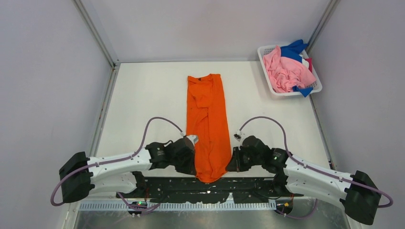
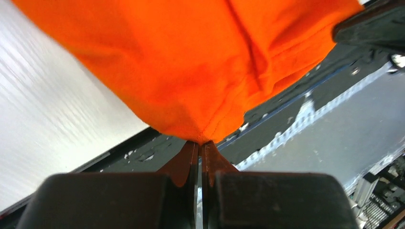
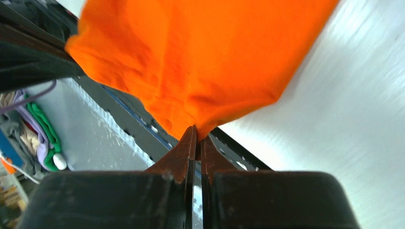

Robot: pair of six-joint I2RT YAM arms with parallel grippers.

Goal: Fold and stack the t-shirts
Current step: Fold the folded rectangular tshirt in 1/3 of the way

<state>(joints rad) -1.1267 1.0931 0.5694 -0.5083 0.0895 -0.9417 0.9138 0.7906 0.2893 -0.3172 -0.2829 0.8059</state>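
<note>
The right gripper carries the t-shirt's hem corner outward over the middle of the orange strip next and releases it, since the t-shirt lies at full length.
The orange t-shirt lies as a long narrow strip down the middle of the white table, collar at the far end. My left gripper is shut on its near left hem corner. My right gripper is shut on its near right hem corner. Both hold the near end just above the table's front edge, and the cloth sags slack between the fingertips. Pink, blue and magenta shirts lie in the white basket at the far right.
Grey enclosure walls and metal corner posts ring the table. The black base plate of the arms runs along the near edge. Bare white tabletop lies on both sides of the orange shirt.
</note>
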